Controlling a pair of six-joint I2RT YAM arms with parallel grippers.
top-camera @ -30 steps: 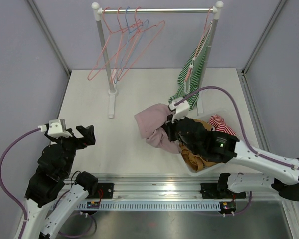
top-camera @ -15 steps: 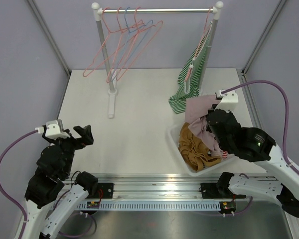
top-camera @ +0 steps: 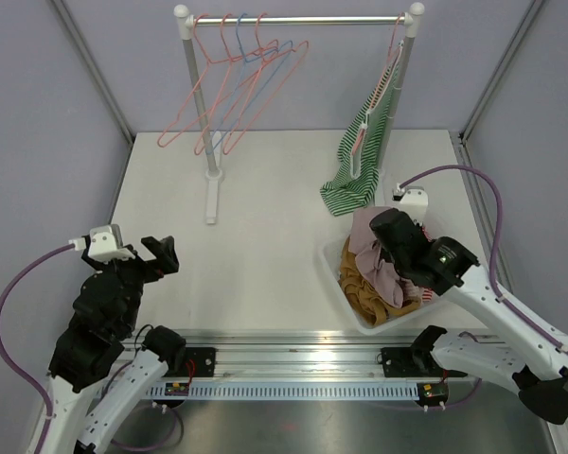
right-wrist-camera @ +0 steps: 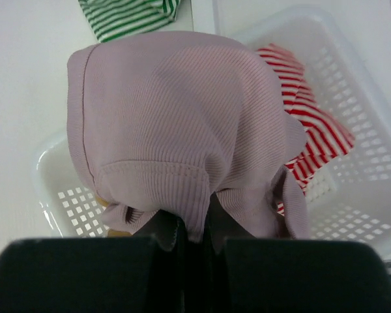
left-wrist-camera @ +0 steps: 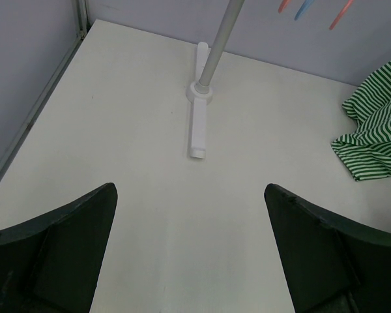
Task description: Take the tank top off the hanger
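The pink tank top already hangs free of any hanger, so my right gripper will next lower it into the white basket [top-camera: 331,270], toward the mustard garment.
My right gripper [right-wrist-camera: 195,228] is shut on a pale pink ribbed tank top [right-wrist-camera: 176,124], which hangs bunched from the jaws over the white basket [right-wrist-camera: 352,195]. From above, the pink tank top [top-camera: 364,241] hangs beneath the gripper, over the basket. It is on no hanger. A green-striped garment [top-camera: 358,170] hangs on a pink hanger [top-camera: 364,132] at the right end of the rack. Far from both, my left gripper [top-camera: 161,255] is open over bare table at the near left, fingers wide [left-wrist-camera: 189,222].
Several empty pink and blue hangers [top-camera: 237,85] hang at the rail's left end by the white post [top-camera: 208,132] and its foot [left-wrist-camera: 197,124]. The basket holds a mustard garment [top-camera: 360,288] and a red-striped one [right-wrist-camera: 313,124]. Grey walls enclose the table.
My right gripper carried the pink tank top from the table's middle rightward and now holds it over the basket. The empty hangers keep swinging. The left arm has barely moved.
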